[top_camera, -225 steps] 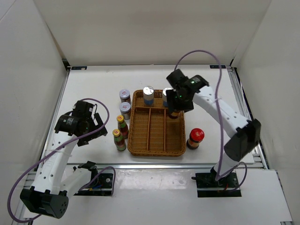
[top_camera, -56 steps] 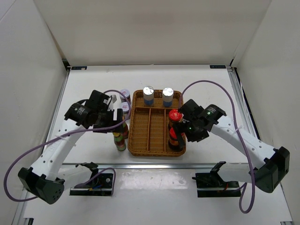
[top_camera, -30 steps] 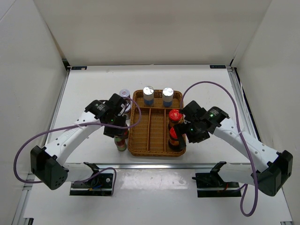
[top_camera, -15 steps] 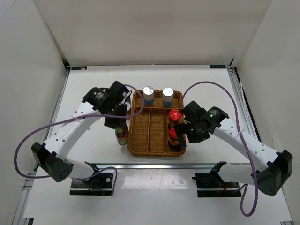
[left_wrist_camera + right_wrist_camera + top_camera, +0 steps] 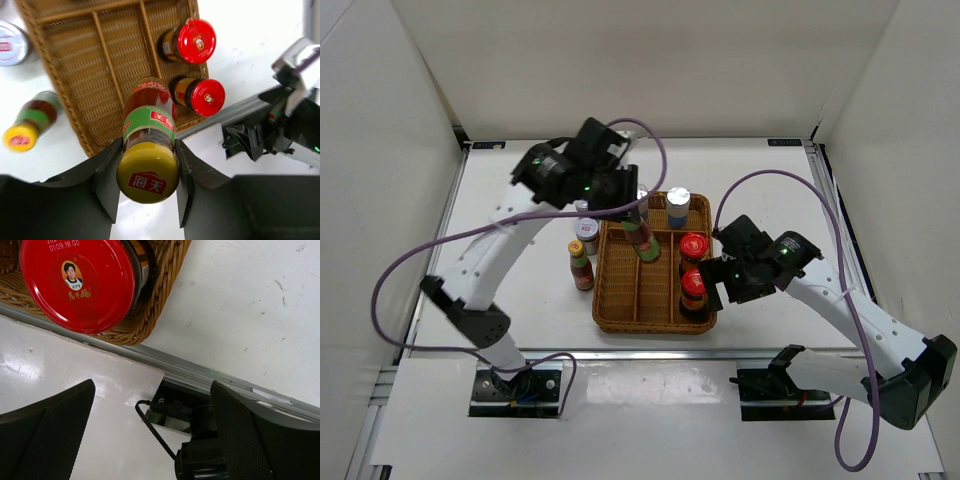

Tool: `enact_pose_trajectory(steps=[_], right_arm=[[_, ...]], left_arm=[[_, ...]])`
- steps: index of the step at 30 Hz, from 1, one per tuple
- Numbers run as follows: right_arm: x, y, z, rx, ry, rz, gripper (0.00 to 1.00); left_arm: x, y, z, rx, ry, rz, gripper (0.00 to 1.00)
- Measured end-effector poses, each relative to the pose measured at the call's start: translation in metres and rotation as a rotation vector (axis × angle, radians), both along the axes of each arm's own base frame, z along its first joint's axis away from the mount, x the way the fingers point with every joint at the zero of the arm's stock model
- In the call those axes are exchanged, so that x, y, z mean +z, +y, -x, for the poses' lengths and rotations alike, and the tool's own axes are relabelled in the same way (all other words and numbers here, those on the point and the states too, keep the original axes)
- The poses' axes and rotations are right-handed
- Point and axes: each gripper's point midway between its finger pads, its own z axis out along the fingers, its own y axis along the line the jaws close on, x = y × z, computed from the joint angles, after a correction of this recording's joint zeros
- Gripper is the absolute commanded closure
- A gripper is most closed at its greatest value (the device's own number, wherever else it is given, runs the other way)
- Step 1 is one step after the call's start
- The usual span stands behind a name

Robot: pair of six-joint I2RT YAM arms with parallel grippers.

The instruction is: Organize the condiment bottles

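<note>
The left gripper needs to move down and to the right in the top view and release the bottle upright in the middle slot's back end (image 5: 659,264) (image 5: 125,32), which is empty.
My left gripper (image 5: 632,212) is shut on the neck of a slim yellow-capped bottle (image 5: 642,240) with a red-green label, held tilted in the air over the middle of the wicker tray (image 5: 620,300). In the left wrist view its yellow cap (image 5: 148,172) sits between my fingers (image 5: 107,175). Its twin (image 5: 581,268) stands on the table left of the tray. Two red-capped dark bottles (image 5: 694,245) (image 5: 694,282) stand in the tray's right slot. A silver-capped bottle (image 5: 678,205) stands in the back compartment. My right gripper (image 5: 720,275) is open and empty beside the front red cap (image 5: 77,282).
A purple-lidded jar (image 5: 586,230) stands left of the tray's back corner, with a second one half hidden behind my left arm. The second silver-capped bottle is mostly covered by the left gripper. The table's metal front rail (image 5: 210,375) runs just below the right gripper.
My left gripper has lifted one yellow-capped bottle off the table left of the tray and carried it up and right, over the tray. The right arm has moved too, and its gripper has opened wider.
</note>
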Motion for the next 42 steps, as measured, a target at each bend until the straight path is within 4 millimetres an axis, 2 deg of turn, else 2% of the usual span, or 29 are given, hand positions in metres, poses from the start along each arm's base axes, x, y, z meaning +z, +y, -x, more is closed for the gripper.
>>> enact_pose_trajectory(steps=[4, 7, 13, 19, 20, 21, 22, 23, 26, 27, 32, 36, 37, 39, 40, 42], right_arm=[[0.000, 0.000, 0.000, -0.003, -0.002, 0.001, 0.01], [0.000, 0.000, 0.000, -0.003, -0.002, 0.001, 0.01], [0.004, -0.001, 0.001, -0.003, -0.017, -0.013, 0.01], [0.010, -0.003, 0.003, -0.006, -0.040, -0.034, 0.01], [0.010, -0.003, 0.003, -0.006, -0.042, -0.036, 0.01], [0.011, -0.003, 0.003, -0.006, -0.044, -0.039, 0.01], [0.011, -0.004, 0.003, -0.006, -0.045, -0.039, 0.01], [0.011, -0.004, 0.004, -0.006, -0.045, -0.039, 0.01], [0.011, -0.004, 0.004, -0.006, -0.044, -0.038, 0.01], [0.011, -0.004, 0.004, -0.006, -0.043, -0.038, 0.01], [0.010, -0.003, 0.004, -0.005, -0.038, -0.034, 0.01], [0.009, -0.002, 0.004, -0.001, -0.029, -0.035, 0.01], [0.009, -0.002, 0.004, 0.000, -0.028, -0.035, 0.01], [0.008, -0.001, 0.005, 0.006, -0.022, -0.035, 0.01], [0.007, -0.001, 0.005, 0.010, -0.018, -0.034, 0.01], [0.005, 0.001, 0.006, 0.020, -0.003, -0.033, 0.01]], left_arm=[[-0.036, -0.033, -0.018, -0.038, 0.059, -0.081, 0.89], [-0.077, -0.051, -0.038, -0.030, 0.097, -0.172, 0.89], [-0.137, -0.051, -0.065, 0.016, 0.127, -0.334, 0.89], [-0.159, -0.056, -0.075, 0.018, 0.130, -0.378, 0.89], [-0.159, -0.056, -0.075, 0.016, 0.128, -0.380, 0.84], [-0.159, -0.057, -0.077, 0.016, 0.122, -0.380, 0.72], [-0.158, -0.057, -0.078, 0.016, 0.118, -0.381, 0.60], [-0.159, -0.057, -0.078, 0.015, 0.117, -0.382, 0.42], [-0.157, -0.054, -0.081, 0.018, 0.099, -0.398, 0.16], [-0.155, -0.054, -0.083, 0.021, 0.089, -0.402, 0.00], [-0.143, -0.046, -0.093, 0.059, 0.033, -0.417, 0.00], [-0.104, -0.029, -0.096, 0.117, -0.074, -0.405, 0.00], [-0.092, -0.018, -0.092, 0.139, -0.104, -0.401, 0.00], [-0.068, 0.013, -0.070, 0.188, -0.145, -0.396, 0.00], [-0.055, 0.032, -0.056, 0.214, -0.167, -0.382, 0.00], [-0.043, 0.068, -0.024, 0.265, -0.204, -0.337, 0.00]])
